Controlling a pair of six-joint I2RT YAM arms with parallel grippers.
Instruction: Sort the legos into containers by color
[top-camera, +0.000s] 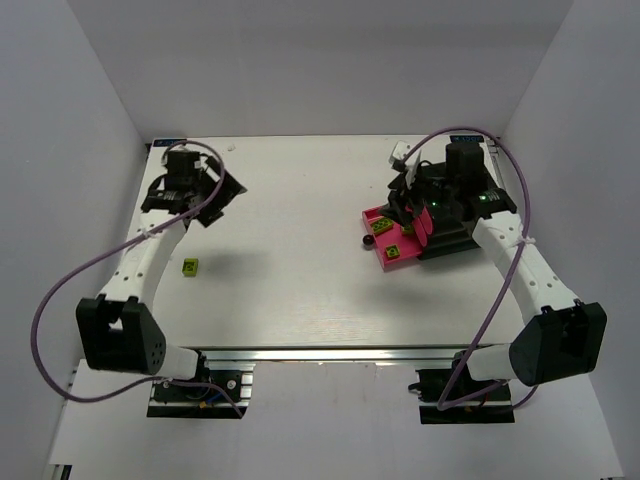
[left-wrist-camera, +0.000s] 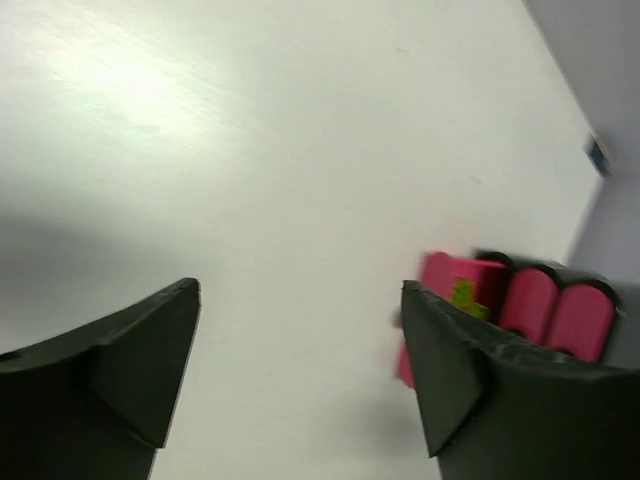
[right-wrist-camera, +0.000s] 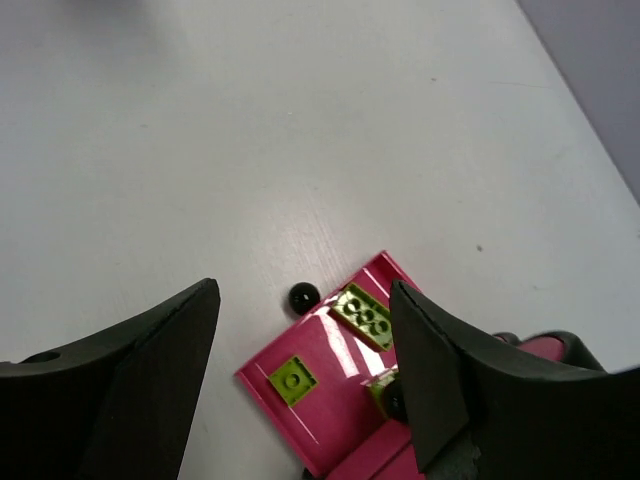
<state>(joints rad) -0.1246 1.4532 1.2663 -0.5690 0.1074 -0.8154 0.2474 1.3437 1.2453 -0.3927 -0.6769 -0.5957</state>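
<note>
My left gripper should move back next and go down around the lone lime-green lego, because that lego is below, closer to my base on the tabletop.
A magenta-pink drawer (right-wrist-camera: 335, 405) with a round black knob (right-wrist-camera: 303, 296) lies pulled out from the black cabinet (top-camera: 452, 238). A square lime-green lego (right-wrist-camera: 293, 380) and an oblong lime-green lego (right-wrist-camera: 365, 315) lie in it. A third lime piece (right-wrist-camera: 380, 384) shows partly by a second knob. My right gripper (right-wrist-camera: 303, 300) is open and empty above this drawer, and it also shows in the top view (top-camera: 408, 205). One lime-green lego (top-camera: 189, 267) lies alone on the table at the left. My left gripper (top-camera: 222, 192) hovers open and empty beyond it. No purple lego shows.
The left wrist view shows my left gripper (left-wrist-camera: 298, 292) over bare white table, with the pink drawers (left-wrist-camera: 530, 300) far off to the right. White walls close the table in at the back and both sides. Purple cables loop off both arms.
</note>
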